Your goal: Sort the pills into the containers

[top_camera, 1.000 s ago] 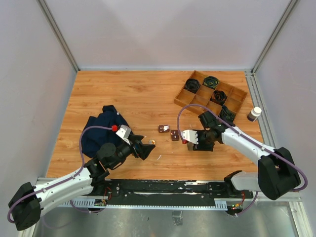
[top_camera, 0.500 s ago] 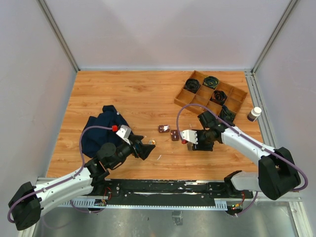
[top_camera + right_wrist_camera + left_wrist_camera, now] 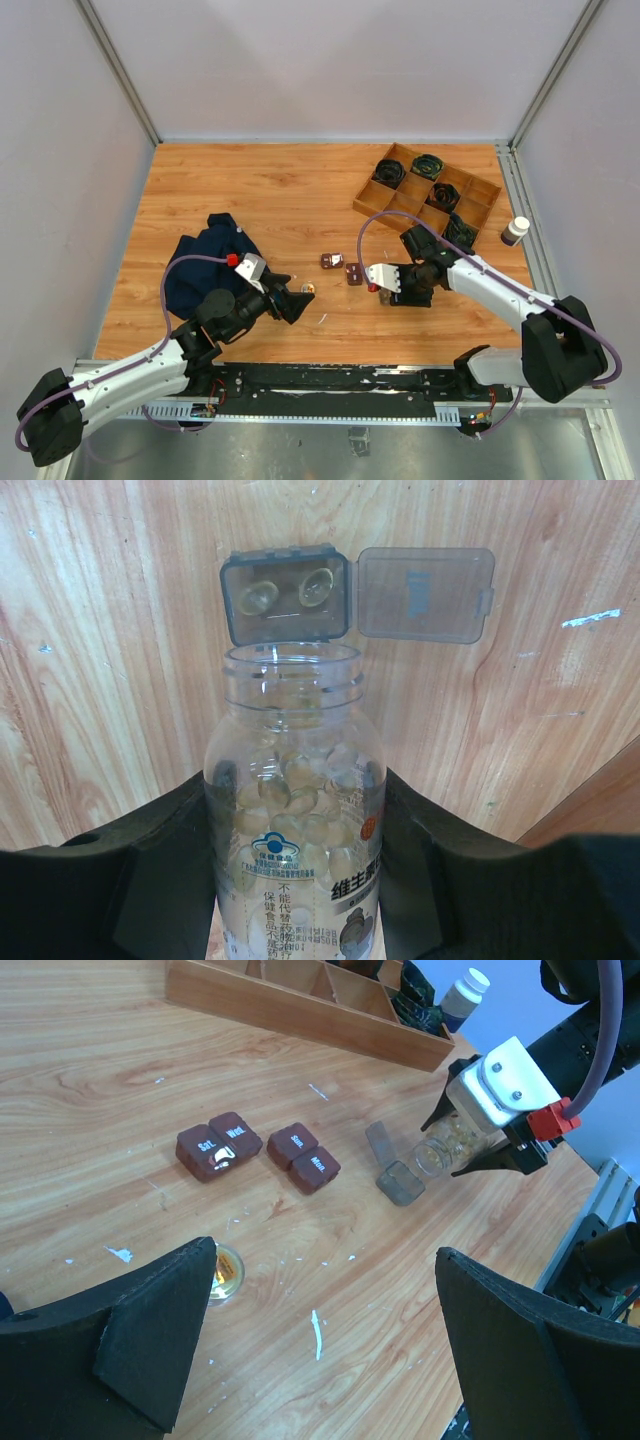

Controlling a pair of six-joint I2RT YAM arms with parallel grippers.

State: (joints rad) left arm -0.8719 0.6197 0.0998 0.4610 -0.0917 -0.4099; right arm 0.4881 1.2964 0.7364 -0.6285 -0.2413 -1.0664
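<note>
The cap lies below and outward of my left gripper. I will next lower the gripper outward onto the yellow bottle cap's rim [image 3: 308, 288] [image 3: 228, 1272], tipping its fingers downward.
My right gripper [image 3: 295, 810] is shut on a clear, uncapped pill bottle [image 3: 292, 780], tipped with its mouth toward an open grey container [image 3: 285, 595]. Two pale pills [image 3: 315, 585] lie in that container, and its lid [image 3: 425, 595] is swung flat to the right. Four dark-brown containers [image 3: 218, 1146] [image 3: 303, 1157] with white day marks sit shut in two pairs, left of the bottle [image 3: 445, 1150]. Seen from above, they lie at mid-table [image 3: 331, 261] [image 3: 353, 273]. My left gripper [image 3: 325, 1290] hangs open over bare wood, holding nothing. A yellow bottle cap [image 3: 225, 1270] lies by its left finger.
A wooden divided tray [image 3: 484, 192] with black cables stands at the back right. A small white-capped bottle [image 3: 515, 231] is beside it, near the table's right rail. A dark blue cloth [image 3: 205, 260] is bunched at the left. White specks dot the wood.
</note>
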